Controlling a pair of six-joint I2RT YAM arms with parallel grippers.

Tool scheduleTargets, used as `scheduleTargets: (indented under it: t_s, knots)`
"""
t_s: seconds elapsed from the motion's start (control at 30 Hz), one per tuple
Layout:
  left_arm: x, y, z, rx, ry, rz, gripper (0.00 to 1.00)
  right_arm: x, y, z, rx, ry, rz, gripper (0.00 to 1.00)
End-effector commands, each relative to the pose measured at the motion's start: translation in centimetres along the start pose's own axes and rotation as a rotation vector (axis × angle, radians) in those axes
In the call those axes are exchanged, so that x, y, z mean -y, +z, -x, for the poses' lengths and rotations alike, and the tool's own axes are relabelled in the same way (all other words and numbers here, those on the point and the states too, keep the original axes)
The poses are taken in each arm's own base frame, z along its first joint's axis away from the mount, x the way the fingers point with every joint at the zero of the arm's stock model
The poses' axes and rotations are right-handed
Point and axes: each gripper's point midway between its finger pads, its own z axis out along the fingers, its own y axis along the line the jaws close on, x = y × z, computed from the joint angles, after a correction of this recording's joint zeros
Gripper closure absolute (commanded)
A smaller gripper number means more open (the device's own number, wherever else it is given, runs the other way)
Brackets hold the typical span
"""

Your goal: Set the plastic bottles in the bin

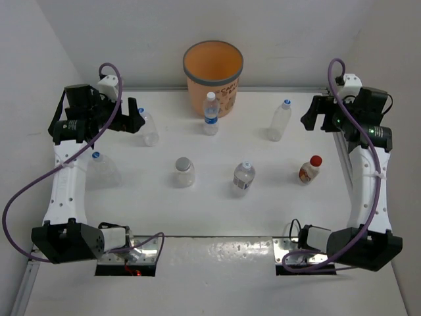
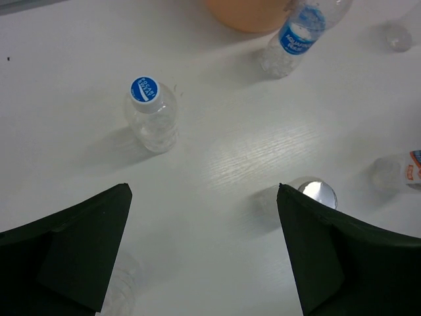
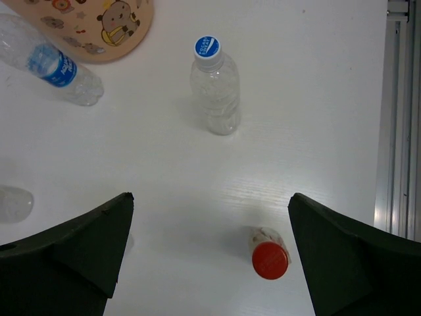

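The blue cap lies outward of the robot's right gripper and below it. The right gripper next reaches outward and down and straddles the cap from above, since the cap's bottle stands upright.
The orange bin stands at the back middle of the table. Several clear bottles stand apart on the table: one with a blue label in front of the bin, one with a blue cap at the right, a grey-capped one, one in the middle, and two at the left. The brownish red-capped bottle stands at the right. My left gripper is open and empty above a blue-capped bottle. My right gripper is open and empty above the red-capped bottle.
The bin's side shows at the top of both wrist views. A metal rail runs along the table's right edge. White walls close in the back and sides.
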Motion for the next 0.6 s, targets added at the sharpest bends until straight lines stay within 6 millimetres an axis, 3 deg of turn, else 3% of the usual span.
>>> scheduleTargets:
  t_s: [0.0, 0.2, 0.33, 0.43, 0.57]
  knots:
    - [1.1, -0.3, 1.6, 0.058, 0.042, -0.073, 0.00, 0.0, 1.2, 1.3, 0.055, -0.020, 0.011, 0.00]
    - [1.9, 0.3, 2.8, 0.075, 0.019, -0.140, 0.00, 0.2, 6.9, 1.8, 0.072, -0.061, -0.036, 0.00]
    - [1.8, 0.5, 3.2, 0.082, 0.015, -0.139, 0.00, -1.2, 10.7, 2.7, 0.082, -0.085, -0.028, 0.03]
    - [1.6, 0.5, 3.2, 0.080, 0.015, -0.129, 0.00, -1.4, 12.1, 3.5, 0.098, -0.108, -0.068, 0.04]
    - [1.2, 0.5, 3.1, 0.078, 0.014, -0.107, 0.00, -0.2, 15.0, 3.5, 0.088, -0.085, -0.146, 0.05]
